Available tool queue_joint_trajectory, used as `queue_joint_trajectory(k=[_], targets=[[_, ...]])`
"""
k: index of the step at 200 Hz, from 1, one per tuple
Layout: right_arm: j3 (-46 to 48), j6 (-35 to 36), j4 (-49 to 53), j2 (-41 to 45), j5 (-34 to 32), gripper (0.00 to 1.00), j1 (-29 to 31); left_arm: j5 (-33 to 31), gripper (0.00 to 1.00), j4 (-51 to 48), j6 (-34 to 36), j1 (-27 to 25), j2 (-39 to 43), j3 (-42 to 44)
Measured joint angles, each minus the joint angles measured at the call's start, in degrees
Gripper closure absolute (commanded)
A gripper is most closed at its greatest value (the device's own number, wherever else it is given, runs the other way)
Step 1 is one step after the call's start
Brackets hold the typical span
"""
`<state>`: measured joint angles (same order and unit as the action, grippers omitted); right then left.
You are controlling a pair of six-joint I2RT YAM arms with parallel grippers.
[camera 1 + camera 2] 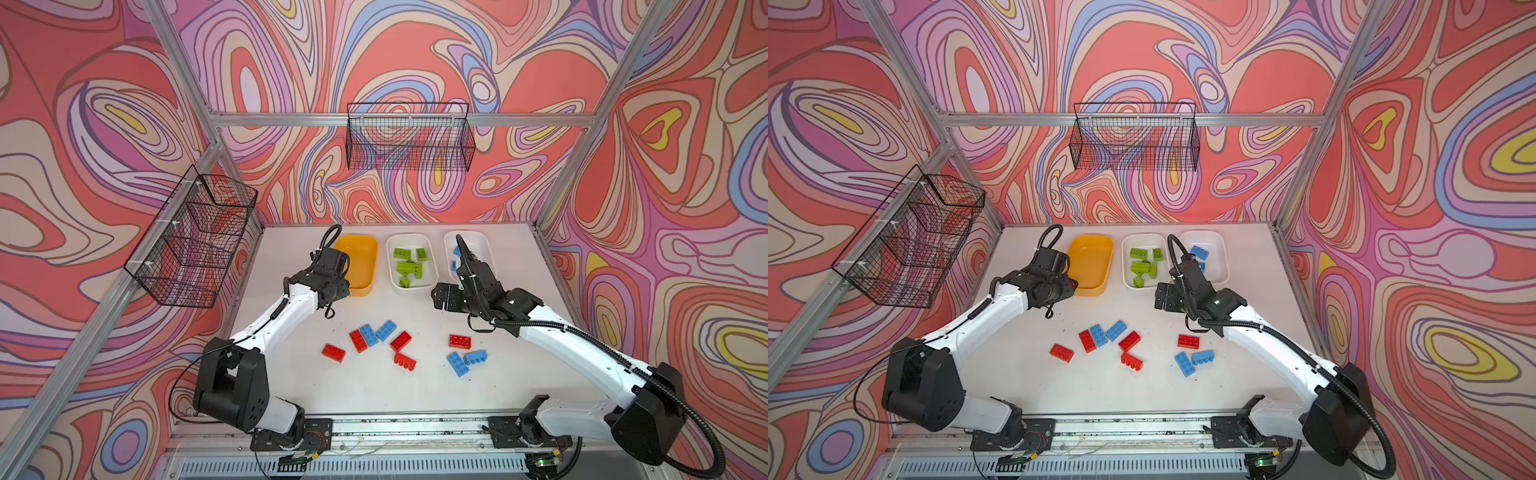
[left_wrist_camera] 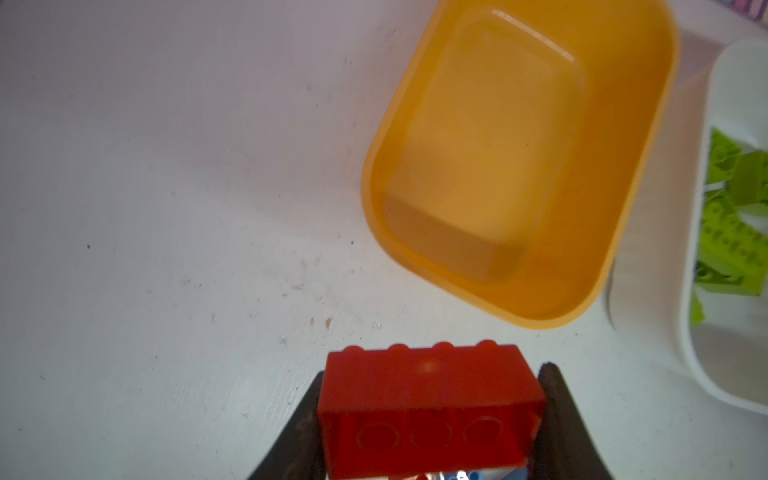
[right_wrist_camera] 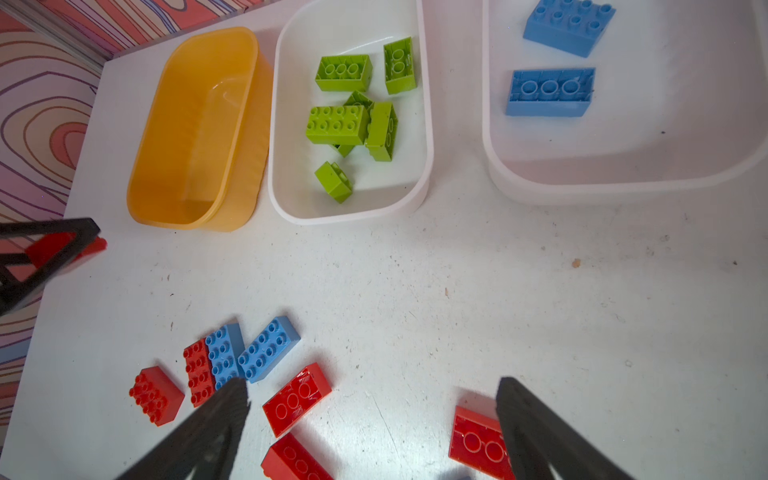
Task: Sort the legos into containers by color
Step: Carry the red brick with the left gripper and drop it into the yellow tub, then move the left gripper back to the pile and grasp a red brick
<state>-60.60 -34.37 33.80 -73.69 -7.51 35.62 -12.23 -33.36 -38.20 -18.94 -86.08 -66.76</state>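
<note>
The white containers already have green and blue legos, so my left gripper will next bring the red lego outward over the yellow-orange container's bottom and release it.
My left gripper [image 2: 434, 370] is shut on a red lego [image 2: 430, 407], held above the table just short of the near left corner of the empty yellow-orange container [image 1: 361, 257] [image 2: 498, 145]. The middle white container [image 1: 432, 266] holds several green legos [image 3: 338, 124]. The right white container [image 1: 484, 245] holds two blue legos [image 3: 550, 91]. My right gripper [image 1: 440, 297] [image 3: 372, 384] hangs open with nothing between its fingers, in front of the white containers. Several red legos [image 1: 401, 340] and blue legos [image 1: 457, 364] lie loose on the table's near half.
A black wire basket [image 1: 409, 137] hangs on the back wall and a tiered one [image 1: 195, 241] on the left wall. Aluminium frame posts stand at the table's corners. The arms' base rail [image 1: 415, 428] runs along the front edge.
</note>
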Motion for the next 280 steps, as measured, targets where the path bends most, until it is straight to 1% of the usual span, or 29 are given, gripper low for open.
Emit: queue_joint_trajectory(k=[26, 61, 83, 89, 100, 113, 126, 148, 158, 174, 200, 239, 280], targets=[[-1.27, 0.04, 0.48, -1.33, -0.09, 0.02, 0.00, 0.48, 0.65, -0.17, 2.08, 0.00, -9.31, -11.58], [-2.45, 0.00, 0.96, -1.46, -0.70, 0.02, 0.00, 1.86, 0.64, -1.38, 4.24, 0.02, -26.32, -28.83], [-2.49, -0.11, 1.42, -1.44, -1.36, 0.02, 0.00, 2.67, 0.62, -2.67, 5.05, 0.07, -34.56, -36.81], [-2.49, -0.20, 1.73, -1.44, -1.60, 0.02, 0.00, 3.08, 0.60, -3.21, 5.20, 0.15, -36.57, -38.71], [-2.49, -0.26, 2.10, -1.42, -1.95, 0.02, 0.00, 3.63, 0.53, -4.13, 5.27, 0.22, -39.52, -41.53], [-2.49, -0.31, 2.64, -1.42, -2.27, 0.02, 0.00, 4.26, 0.37, -5.09, 5.46, 0.24, -42.12, -43.60], [-2.49, -0.42, 3.15, -1.38, -2.58, 0.02, 0.00, 4.79, 0.25, -5.95, 5.55, 0.28, -43.25, -44.35], [-2.49, -0.44, 3.19, -1.38, -2.71, 0.02, 0.00, 5.38, 0.19, -7.28, 5.40, 0.28, -43.28, -44.37], [-2.49, -0.42, 3.15, -1.38, -2.71, 0.02, 0.00, 5.60, 0.17, -7.37, 5.40, 0.28, -42.97, -44.24], [-2.49, -0.35, 3.02, -1.38, -2.69, 0.02, 0.00, 5.77, 0.17, -7.19, 5.38, 0.28, -41.20, -42.45], [-2.49, -0.15, 2.69, -1.38, -2.51, 0.02, 0.00, 5.77, 0.17, -6.58, 4.96, 0.28, -33.42, -34.88], [-2.34, 0.33, 1.31, -1.36, -1.68, 0.02, 0.00, 4.35, 0.18, -3.52, 2.38, -0.94, -13.38, -15.39], [0.11, 0.76, -0.61, -0.09, 0.02, 0.02, 0.00, 1.46, 0.19, -3.63, -3.91, -8.20, 6.88, 8.15]])
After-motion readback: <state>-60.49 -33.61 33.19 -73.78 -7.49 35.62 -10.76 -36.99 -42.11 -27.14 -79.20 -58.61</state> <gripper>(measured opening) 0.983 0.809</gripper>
